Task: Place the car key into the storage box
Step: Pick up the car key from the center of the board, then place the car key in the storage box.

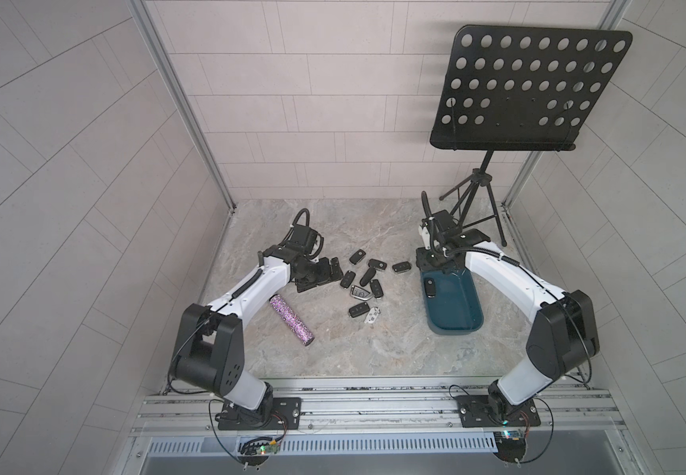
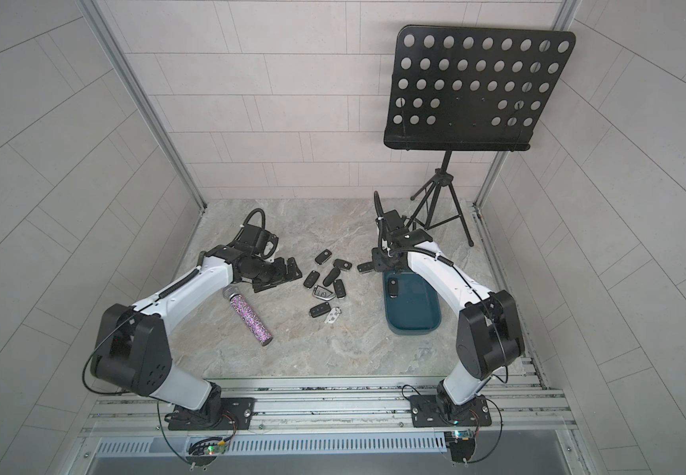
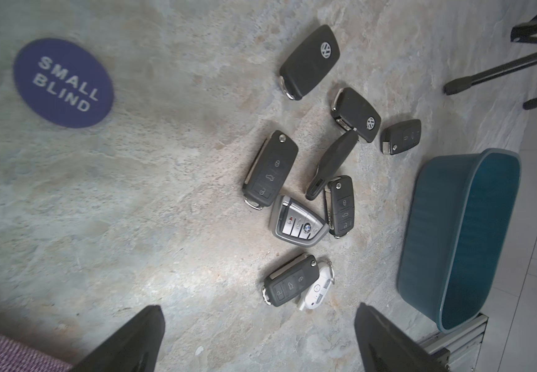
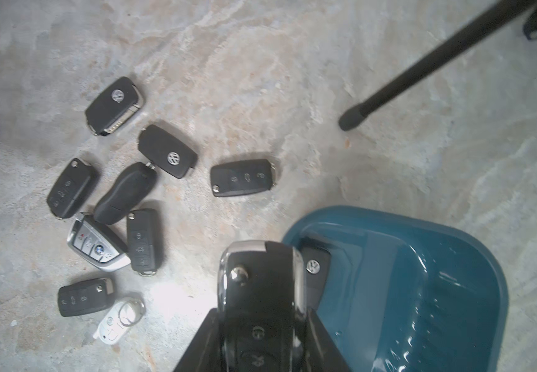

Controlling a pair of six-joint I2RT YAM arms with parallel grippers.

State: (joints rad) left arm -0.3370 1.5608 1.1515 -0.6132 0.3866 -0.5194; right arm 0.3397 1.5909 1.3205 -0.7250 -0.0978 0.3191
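My right gripper should next move back over the storage box (image 1: 454, 312), lower and release its car key on the empty spot on the box's bottom, beside the key inside.
The storage box (image 1: 454, 312) (image 2: 413, 312) is a dark teal tray on the right of the table, also in the wrist views (image 3: 460, 232) (image 4: 421, 290). One black key (image 1: 429, 286) (image 4: 317, 267) lies inside it near the far end. My right gripper (image 4: 262, 322) is shut on a black car key (image 4: 260, 283) with chrome trim. It hovers at the box's far left corner (image 1: 426, 257); the held key is hidden in both top views. My left gripper (image 3: 258, 309) (image 1: 322, 276) stands open and empty, left of a cluster of several car keys (image 1: 366, 279) (image 3: 309, 180) (image 4: 115, 199).
A glittery purple microphone (image 1: 292, 314) (image 2: 246, 314) lies beside the left arm. A black music stand (image 1: 530, 90) rises at the back right, with a tripod leg (image 4: 421, 64) near the box. A blue "SMALL BLIND" chip (image 3: 63, 83) lies under the left wrist. One key (image 1: 401, 267) lies apart.
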